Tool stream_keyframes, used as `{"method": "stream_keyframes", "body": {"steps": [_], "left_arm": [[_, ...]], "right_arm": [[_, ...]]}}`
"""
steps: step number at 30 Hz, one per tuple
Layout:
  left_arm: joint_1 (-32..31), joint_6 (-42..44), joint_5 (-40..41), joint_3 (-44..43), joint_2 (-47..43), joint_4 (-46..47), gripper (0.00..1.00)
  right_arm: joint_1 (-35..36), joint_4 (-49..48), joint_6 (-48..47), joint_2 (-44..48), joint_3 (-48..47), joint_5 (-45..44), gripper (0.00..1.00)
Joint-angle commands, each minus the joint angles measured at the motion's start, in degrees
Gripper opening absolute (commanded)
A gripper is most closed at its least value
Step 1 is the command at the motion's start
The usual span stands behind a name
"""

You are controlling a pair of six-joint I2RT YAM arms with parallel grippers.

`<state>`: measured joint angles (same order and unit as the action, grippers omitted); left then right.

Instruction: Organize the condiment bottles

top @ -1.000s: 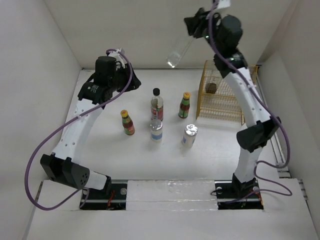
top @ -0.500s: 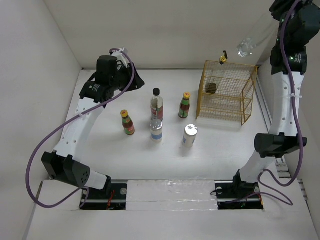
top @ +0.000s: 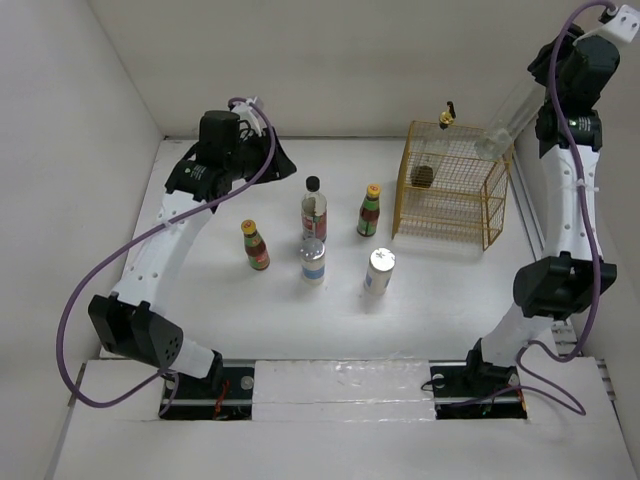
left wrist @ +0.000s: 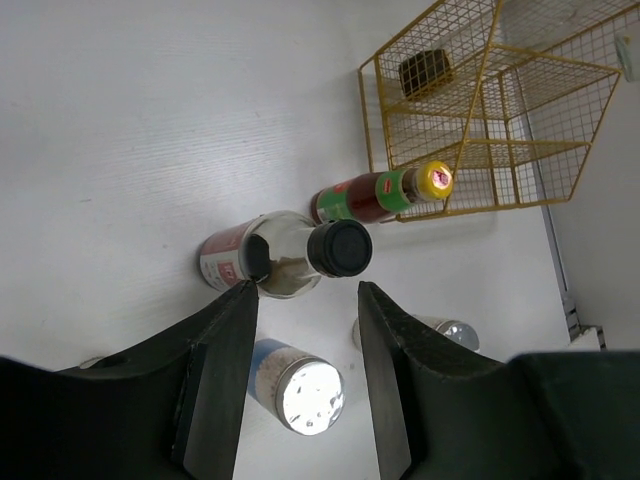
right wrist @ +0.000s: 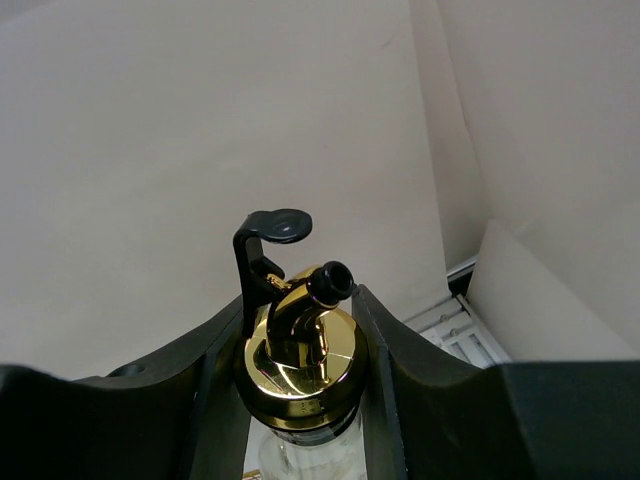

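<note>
The basket's far corner by the basket's side (top: 484,160) is empty, so my right gripper will go down and to the left in the top view next and let go of the bottle there.
My right gripper (top: 538,88) is shut on the neck of a clear gold-spouted bottle (top: 508,120), held tilted in the air over the back right corner of the yellow wire basket (top: 450,200). The right wrist view shows its gold spout (right wrist: 300,335) between my fingers. The second gold-spouted bottle (top: 446,113) stands at the basket's back left. A black-capped bottle (top: 314,208), two yellow-capped sauce bottles (top: 370,210) (top: 255,246) and two silver-capped bottles (top: 314,262) (top: 379,270) stand mid-table. My left gripper (top: 277,160) is open and empty, above and back left of the black-capped bottle (left wrist: 290,255).
A small dark object (top: 423,176) lies inside the basket, also in the left wrist view (left wrist: 425,70). White walls enclose the table at the back, left and right. The right wall stands close to the basket's right side.
My right arm has swung the clear bottle from above the table's back middle to the right, then lowered it toward the basket's right corner. My left arm has barely shifted.
</note>
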<state>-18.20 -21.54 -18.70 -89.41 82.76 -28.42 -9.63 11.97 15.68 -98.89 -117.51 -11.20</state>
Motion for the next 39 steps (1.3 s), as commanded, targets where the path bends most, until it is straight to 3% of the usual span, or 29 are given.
{"method": "stream_keyframes", "body": {"steps": [1,8,15,25,39], "left_arm": [[-0.96,0.79,-2.13,-1.91,0.38,2.50,0.41],[-0.96,0.80,-2.66,-0.86,0.38,2.50,0.41],[-0.96,0.80,-4.07,-2.70,1.44,2.50,0.52],[-0.96,1.33,-3.54,-3.93,1.44,2.50,0.52],[-0.96,1.85,0.06,-6.39,3.01,1.44,0.52]], "right_arm": [[0.22,-8.01,1.02,1.68,-2.02,-0.49,0.04],[0.22,-8.54,-0.38,-0.16,-2.54,-2.42,0.04],[0.75,-9.68,-1.53,-2.09,-1.32,-3.12,0.03],[2.50,-10.21,-3.89,-5.35,-3.60,-3.92,0.03],[7.78,-13.81,-5.93,-1.92,17.92,-7.86,0.07]]}}
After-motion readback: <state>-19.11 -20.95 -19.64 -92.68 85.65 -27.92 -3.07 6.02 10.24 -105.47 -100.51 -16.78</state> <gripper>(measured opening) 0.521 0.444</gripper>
